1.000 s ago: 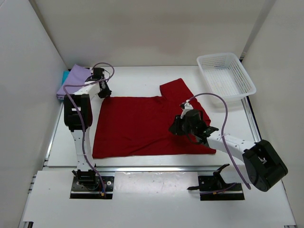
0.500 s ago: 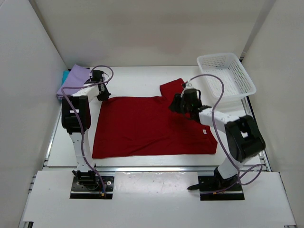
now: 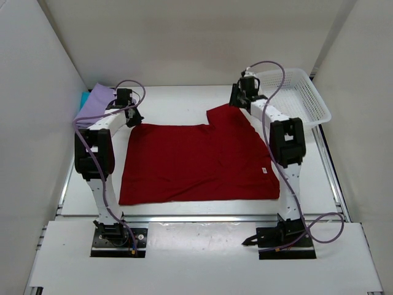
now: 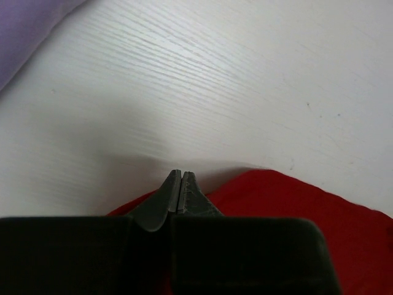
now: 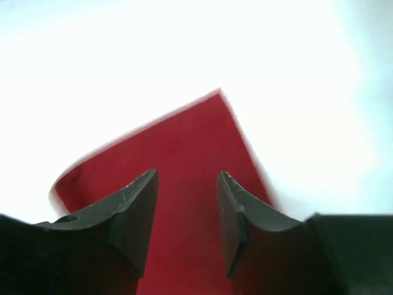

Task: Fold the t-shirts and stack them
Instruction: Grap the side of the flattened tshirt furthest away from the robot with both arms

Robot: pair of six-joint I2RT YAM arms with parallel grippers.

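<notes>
The pinched far corner in my left gripper should next go back over the flat cloth to the middle of the t-shirt's side edge (image 3: 128, 168), where I'll release it.
The deep red t-shirt (image 3: 193, 163) lies spread flat on the white table, one sleeve (image 3: 227, 117) pointing to the far right. At its far left corner my left gripper (image 3: 131, 117) is shut, the fingertips (image 4: 178, 181) pressed together on the red edge (image 4: 276, 196). My right gripper (image 3: 238, 97) hangs open over the far tip of the sleeve, which shows red between and beyond its jaws (image 5: 187, 178) without being touched. The lavender t-shirt (image 3: 95, 101) lies folded on the teal t-shirt (image 3: 83, 98) at the far left; lavender cloth (image 4: 24, 31) also shows in the left wrist view.
A white mesh basket (image 3: 293, 97) stands at the far right, just beyond the right gripper. White walls close in the table on the left, the back and the right. Purple cables loop over both arms.
The right arm swung from the shirt's near right part out to the far sleeve, and its jaws opened wider. The left gripper closed at the shirt's far left corner.
</notes>
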